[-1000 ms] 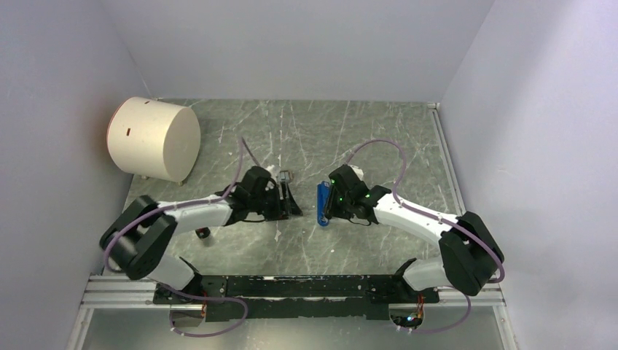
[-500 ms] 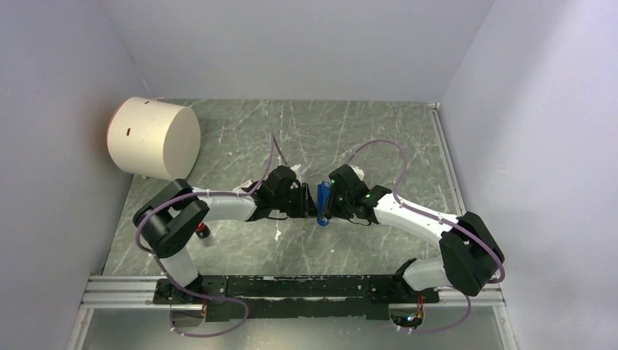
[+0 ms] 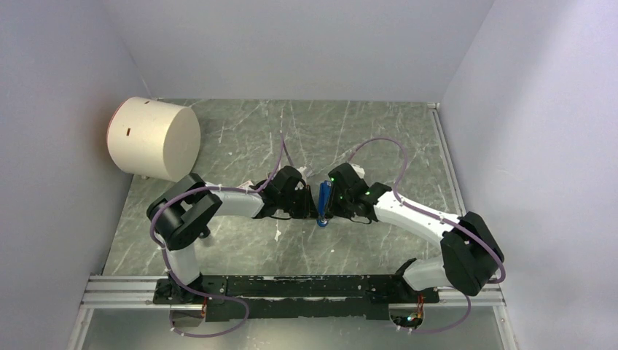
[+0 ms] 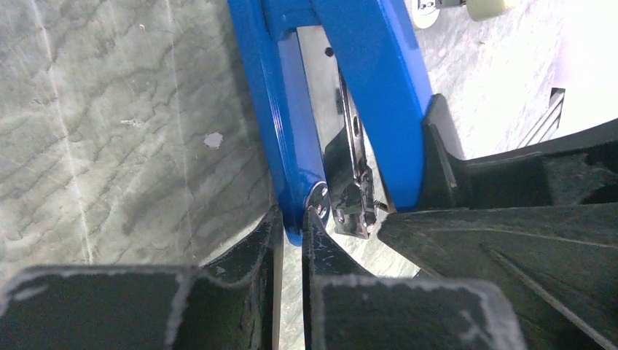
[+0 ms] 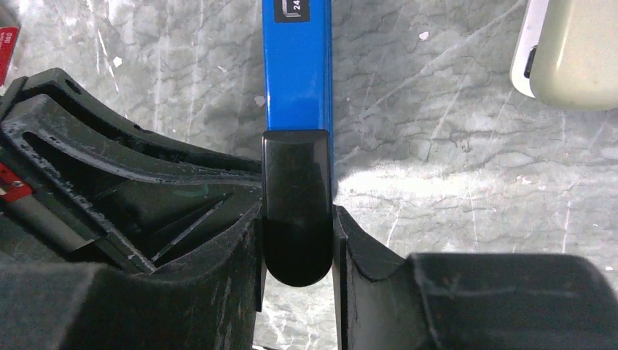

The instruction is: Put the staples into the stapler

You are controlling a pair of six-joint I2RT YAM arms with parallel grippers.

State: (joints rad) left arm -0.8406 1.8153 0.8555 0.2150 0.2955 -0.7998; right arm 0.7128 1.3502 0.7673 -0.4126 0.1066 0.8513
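Because the upper blue half overhangs the metal channel, I will swing its black end outward with my right gripper beyond the stapler's far end and release it.
The blue stapler (image 3: 323, 198) rests on the table, held by both grippers at mid-table. It stands hinged apart: the left wrist view shows two blue halves (image 4: 379, 87) with the shiny metal channel (image 4: 348, 182) between them. My left gripper (image 4: 291, 219) is shut on the tip of the thinner blue half (image 4: 280, 109). My right gripper (image 5: 297, 213) is shut on the stapler's black end (image 5: 297, 197), and the blue body (image 5: 297, 73) runs away from it. In the top view the left gripper (image 3: 310, 204) and right gripper (image 3: 333, 204) almost touch. The staples are out of view.
A large cream cylinder (image 3: 153, 138) lies at the far left of the table. A pale off-white object (image 5: 568, 51) sits on the table beyond the right gripper. Walls close in on the left, right and back.
The left arm swung right to the stapler and its jaws closed on the tip of one blue half. The right gripper kept its hold and did not move.
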